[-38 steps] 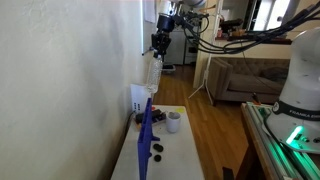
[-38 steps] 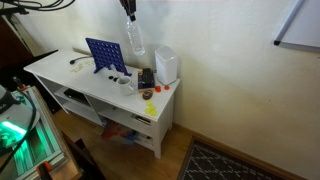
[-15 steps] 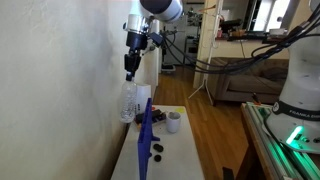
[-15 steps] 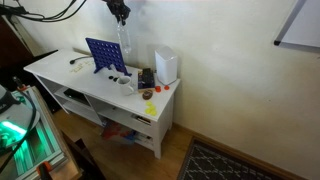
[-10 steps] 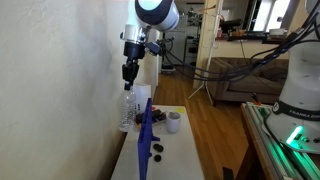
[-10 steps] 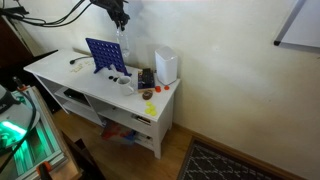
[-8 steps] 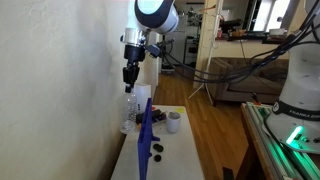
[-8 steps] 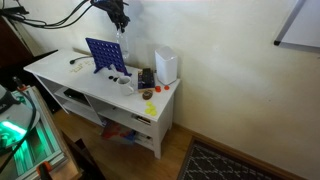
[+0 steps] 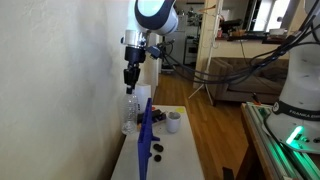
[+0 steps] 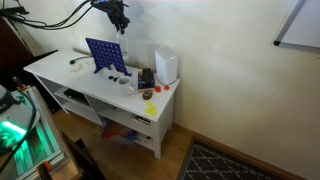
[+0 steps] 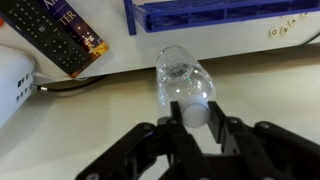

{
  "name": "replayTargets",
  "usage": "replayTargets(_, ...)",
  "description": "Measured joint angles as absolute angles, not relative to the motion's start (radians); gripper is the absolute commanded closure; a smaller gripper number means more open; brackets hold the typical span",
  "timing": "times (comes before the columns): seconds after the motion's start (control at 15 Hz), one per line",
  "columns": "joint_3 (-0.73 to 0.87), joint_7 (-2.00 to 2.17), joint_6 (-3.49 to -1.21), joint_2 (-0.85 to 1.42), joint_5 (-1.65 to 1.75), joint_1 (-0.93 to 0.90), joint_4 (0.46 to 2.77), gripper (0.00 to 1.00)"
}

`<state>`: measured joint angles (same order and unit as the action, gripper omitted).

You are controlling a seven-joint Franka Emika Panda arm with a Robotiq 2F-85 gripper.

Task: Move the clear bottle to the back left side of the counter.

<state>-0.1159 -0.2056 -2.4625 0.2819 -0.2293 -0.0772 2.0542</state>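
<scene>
I need to lower the bottle hanging in my gripper next, upright onto the back part of the white counter below, behind the blue rack (image 10: 105, 55). Then I should release the bottle's cap.
The clear bottle (image 11: 180, 72) hangs upright from my gripper (image 11: 195, 115), whose fingers are shut on its pale cap. In both exterior views the gripper (image 9: 129, 86) (image 10: 121, 27) is close to the wall with the bottle (image 9: 129, 111) (image 10: 122, 42) below it. The bottle is over the back strip of the white counter (image 10: 50, 66), behind the blue rack (image 10: 105, 55). The bottle's base hangs clear above the counter (image 11: 80, 135).
The upright blue rack (image 9: 146, 135) (image 11: 220, 12) stands just in front of the bottle. A white box (image 10: 166, 65) (image 11: 12, 75) and a dark flat object (image 11: 55, 35) lie to one side. A white cup (image 9: 173, 122) and small dark pieces sit towards the front.
My gripper has carried the bottle down and along the wall, from between the white box and the blue rack to behind the rack. Over the last half second it has only sunk slightly.
</scene>
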Motion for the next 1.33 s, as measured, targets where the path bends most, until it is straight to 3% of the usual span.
replayTargets(1.33,-0.125,0.038,-2.504,0.348,-0.066,-0.183,2.047,0.92)
